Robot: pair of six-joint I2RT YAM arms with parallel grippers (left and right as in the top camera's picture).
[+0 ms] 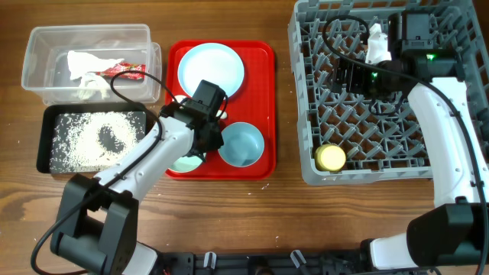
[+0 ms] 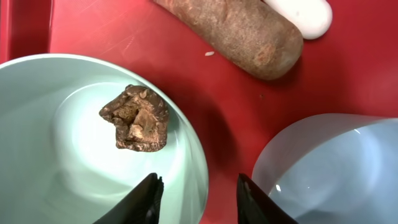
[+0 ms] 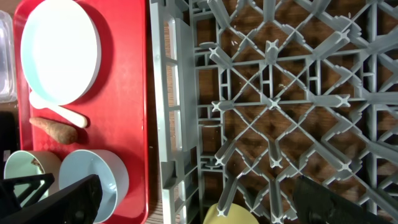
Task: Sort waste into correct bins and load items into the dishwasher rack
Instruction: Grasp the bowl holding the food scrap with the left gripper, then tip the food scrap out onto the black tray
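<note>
I need to lower my left gripper next, onto the mint green bowl's rim [image 1: 204, 157] [image 2: 203, 182] beside the pale blue bowl.
My left gripper [image 2: 199, 200] hangs open over the red tray, its jaws either side of the mint green bowl's [image 2: 50, 162] rim. Nothing is gripped. A small brown food lump [image 2: 135, 118] lies in that bowl. The orange-brown root [image 2: 239, 31] and the white spoon [image 2: 301, 14] lie beyond it, and a pale blue bowl [image 2: 336, 168] stands to the right. The round plate [image 1: 211, 69] sits at the tray's far end. My right gripper [image 3: 199, 205] is wide open and empty above the grey dishwasher rack [image 1: 299, 99], where the yellow cup [image 1: 331, 157] stands near the front left corner.
The clear tub [image 1: 46, 46] at the back left holds crumpled tissue [image 1: 88, 65] and a red wrapper [image 1: 122, 71]. In front of it the black tray [image 1: 46, 137] holds scattered rice [image 1: 84, 137]. The flat red tray [image 1: 260, 99] lies between the bins and the rack.
</note>
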